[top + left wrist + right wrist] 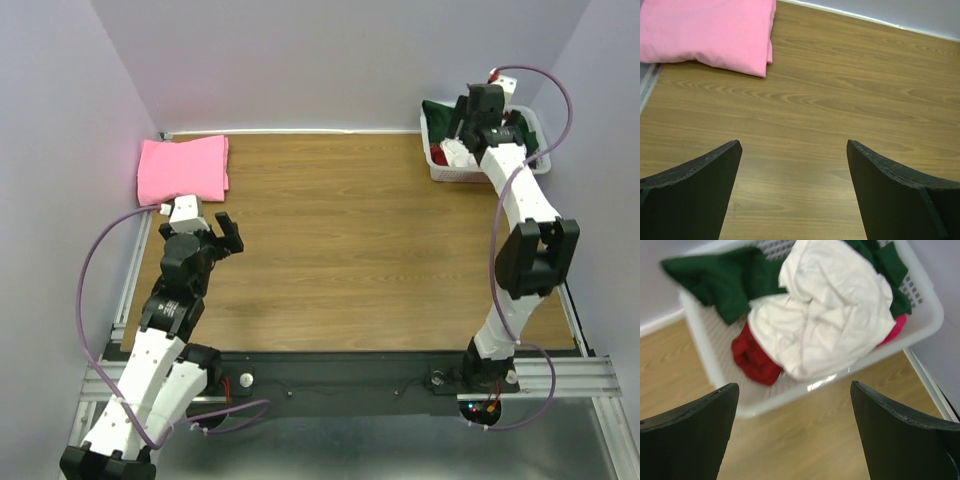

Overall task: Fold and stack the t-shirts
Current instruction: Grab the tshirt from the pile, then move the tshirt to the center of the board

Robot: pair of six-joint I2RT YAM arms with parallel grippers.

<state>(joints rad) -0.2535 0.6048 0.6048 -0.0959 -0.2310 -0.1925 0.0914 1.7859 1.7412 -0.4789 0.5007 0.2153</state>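
The crumpled white tee (458,153) (824,327) is on the dark red one, below the robot's right gripper, so the right gripper will lower its open fingers onto the white tee next and close.
A folded pink t-shirt (184,168) lies at the table's back left corner, and the left wrist view has it (710,31) at upper left. My left gripper (222,232) (794,150) hovers open over bare wood just in front of it, holding nothing. At the back right, a white lattice basket (445,172) (805,390) holds a crumpled white tee with dark green sleeves (825,315), a dark red one (752,357) and a bit of magenta (896,329). My right gripper (462,125) (795,390) is open above the basket's near rim, empty.
Purple walls close in the table on the left, back and right. A metal rail (135,265) runs along the left table edge. The right arm (520,215) stretches along the right side toward the basket.
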